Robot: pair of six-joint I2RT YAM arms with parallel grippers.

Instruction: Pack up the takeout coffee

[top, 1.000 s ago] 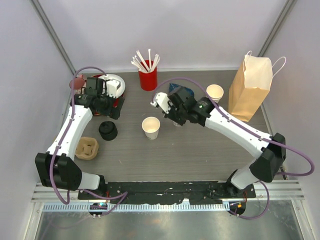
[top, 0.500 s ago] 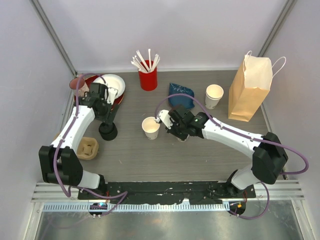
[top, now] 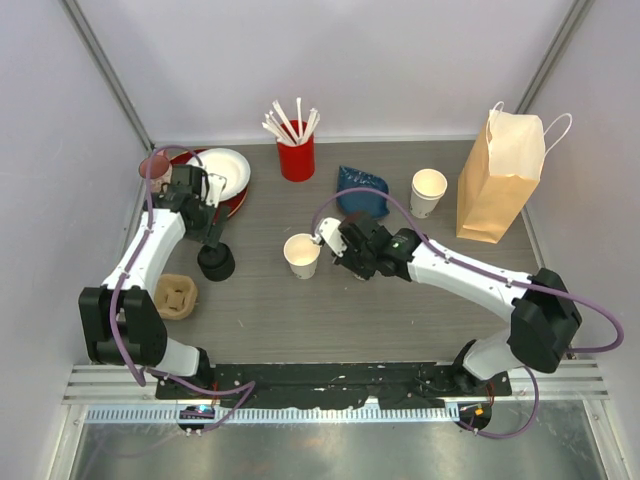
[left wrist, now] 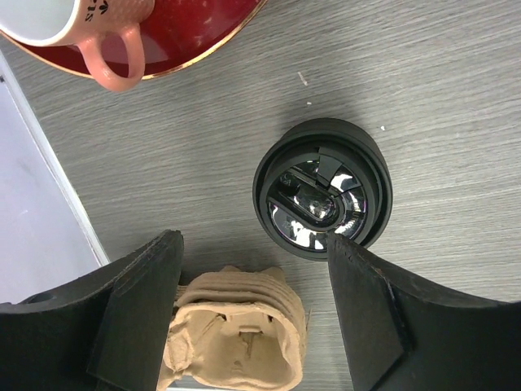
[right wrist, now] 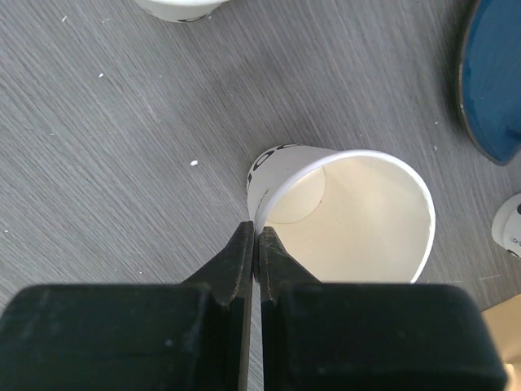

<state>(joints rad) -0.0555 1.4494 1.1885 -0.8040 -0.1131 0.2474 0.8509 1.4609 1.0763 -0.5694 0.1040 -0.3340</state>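
Observation:
I should gently move the cup a little outward toward the blue dish with my right gripper next, then open my fingers to let go of its rim [right wrist: 262, 213], because bare tabletop shows between the cup and the dish.
No lidded cup shows. My right gripper [top: 352, 260] [right wrist: 259, 232] is shut on the rim of a lidless cream paper cup [right wrist: 358, 220], which is hidden under it in the top view. A second lidless cup [top: 302, 255] [right wrist: 175, 6] stands just left of it. A third [top: 429, 190] stands by the brown paper bag [top: 500, 175]. My left gripper [top: 212, 236] [left wrist: 254, 243] is open above a stack of black lids [top: 215, 262] [left wrist: 323, 187]. The brown pulp cup carrier [top: 175, 297] [left wrist: 236, 334] lies near it.
A red straw holder [top: 296, 155] stands at the back. A blue dish [top: 362, 190] [right wrist: 488, 81] lies behind my right gripper. A white plate on a red plate [top: 225, 172] and a pink mug [top: 155, 167] [left wrist: 98, 32] sit at the back left.
My right gripper has moved forward with its cup. My left gripper has come down above the lid stack.

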